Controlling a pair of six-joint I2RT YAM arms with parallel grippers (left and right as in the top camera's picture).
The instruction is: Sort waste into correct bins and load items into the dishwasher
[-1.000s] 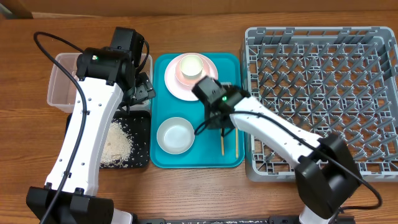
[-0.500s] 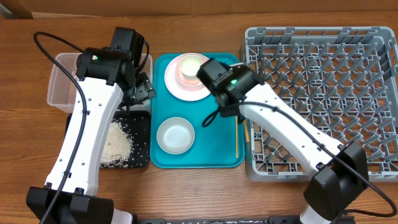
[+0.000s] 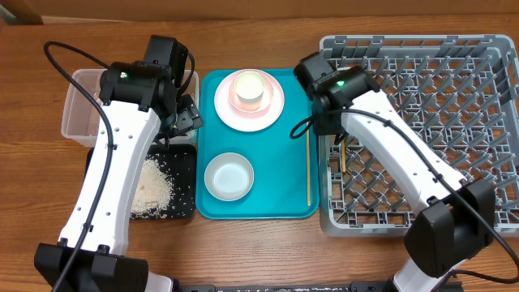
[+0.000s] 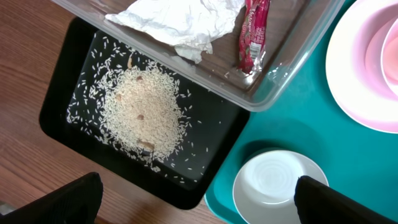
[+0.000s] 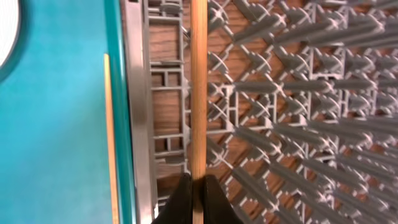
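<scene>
My right gripper moves down next toward the narrow gap between the rack's rim and its first pegs and releases the chopstick, since that gap runs along it.
My right gripper (image 3: 331,123) (image 5: 198,198) is shut on one wooden chopstick (image 3: 341,156) (image 5: 198,93), which hangs over the left edge of the grey dishwasher rack (image 3: 422,105) (image 5: 280,112). The other chopstick (image 3: 308,172) (image 5: 111,124) lies on the teal tray (image 3: 280,162). A pink plate (image 3: 268,113) (image 4: 367,81) carries the small cup (image 3: 250,89). One white bowl (image 3: 229,176) (image 4: 280,186) sits on the tray's front left. My left gripper (image 3: 182,115) (image 4: 199,205) is open and empty, above the black tray (image 4: 211,143) of rice (image 3: 152,188) (image 4: 143,112). The clear tub (image 3: 81,113) (image 4: 273,93) holds the napkin (image 4: 180,18) and red wrapper (image 4: 254,34).
The rack's upright pegs fill the right side of the table. A black cable (image 3: 61,61) loops from the left arm over the table's far left. Bare wood shows along the front edge (image 3: 268,251).
My right gripper has carried the chopstick right and back, from above the teal tray to above the rack's left edge. The left arm has not moved.
</scene>
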